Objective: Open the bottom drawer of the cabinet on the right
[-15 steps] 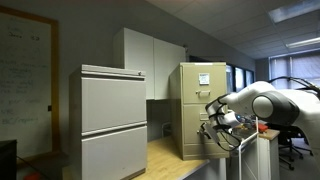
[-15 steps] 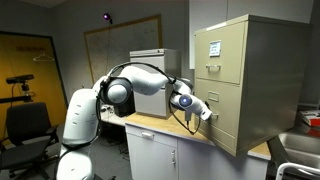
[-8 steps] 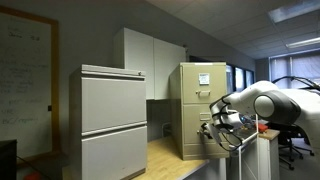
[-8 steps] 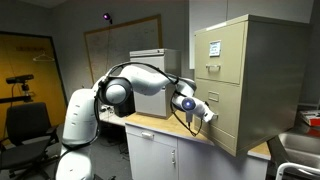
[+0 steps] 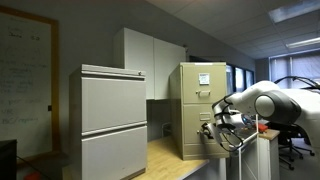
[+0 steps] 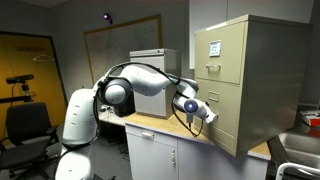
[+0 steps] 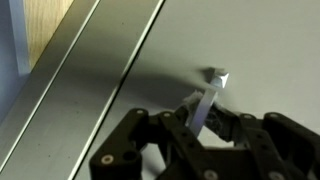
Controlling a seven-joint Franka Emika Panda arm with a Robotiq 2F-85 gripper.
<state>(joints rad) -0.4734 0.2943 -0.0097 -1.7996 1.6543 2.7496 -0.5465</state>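
Note:
My gripper draws back into clear space in front of the cabinet next, pulling the still flush drawer open, and releases the handle.
The beige filing cabinet (image 5: 195, 100) stands on the counter, at the right of the two cabinets; it also shows in an exterior view (image 6: 250, 80). My gripper (image 5: 207, 128) is at the front of its bottom drawer (image 6: 228, 125), as both exterior views show (image 6: 211, 116). In the wrist view the drawer's thin metal handle (image 7: 207, 98) lies between my two fingers (image 7: 200, 122), which are shut on it. The grey drawer front (image 7: 120, 60) fills the view. The drawer looks flush with the cabinet.
A larger grey two-drawer cabinet (image 5: 112, 120) stands on the same wooden countertop (image 5: 170, 155), also seen in an exterior view (image 6: 150, 65). An office chair (image 6: 25, 125) stands beside the robot base. White cupboards sit under the counter (image 6: 160, 155).
The gripper has stayed at the bottom drawer front. The drawer has not visibly moved.

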